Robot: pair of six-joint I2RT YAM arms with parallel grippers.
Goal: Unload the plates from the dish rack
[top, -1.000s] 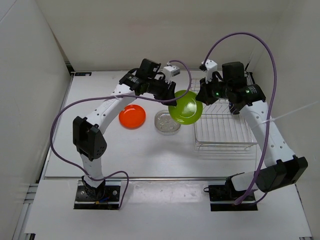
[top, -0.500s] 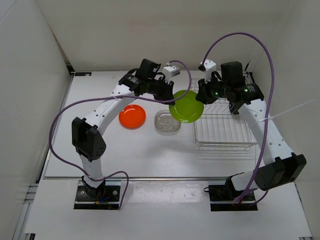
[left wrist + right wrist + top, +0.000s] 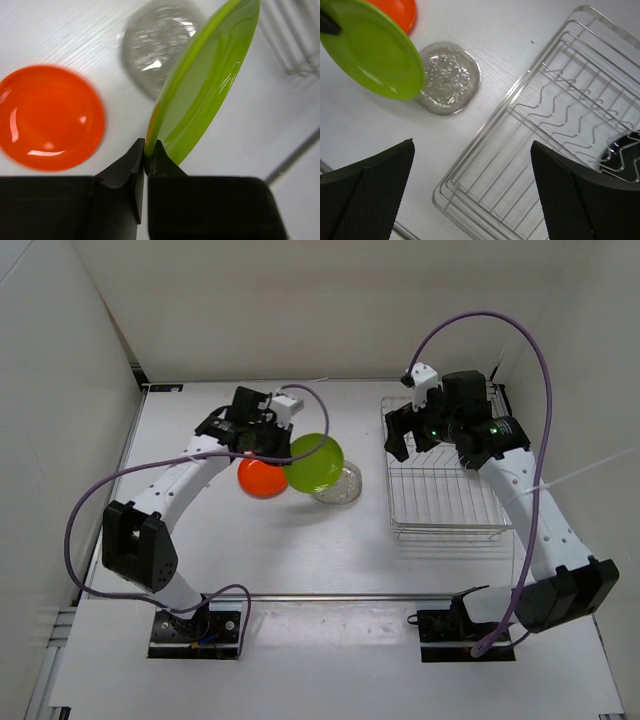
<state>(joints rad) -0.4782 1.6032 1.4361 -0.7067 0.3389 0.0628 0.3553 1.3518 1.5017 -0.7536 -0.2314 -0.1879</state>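
I will move my left gripper down and away from the clear plate next, then bring the lime green plate over the orange plate (image 3: 258, 480), which is flat and empty.
My left gripper (image 3: 288, 450) (image 3: 146, 150) is shut on the rim of the lime green plate (image 3: 314, 462) (image 3: 205, 85). The plate hangs tilted above the table, between the orange plate (image 3: 258, 480) (image 3: 47, 117) and the clear plate (image 3: 343, 486) (image 3: 152, 47), which both lie flat. My right gripper (image 3: 408, 438) (image 3: 471, 145) stands wide open over the left end of the dish rack (image 3: 445, 490) (image 3: 560, 115), holding nothing. In the right wrist view a dark edge of the black plate (image 3: 621, 144) shows in the rack at the right; the top view hides it behind the arm.
The rack stands at the right of the white table (image 3: 300, 550), close to the right wall. A back wall and side walls enclose the table. Purple cables loop above both arms.
The right gripper let go of the green plate, opened wide and drew back over the rack. The left gripper closed on the plate and carried it left, over the orange and clear plates.
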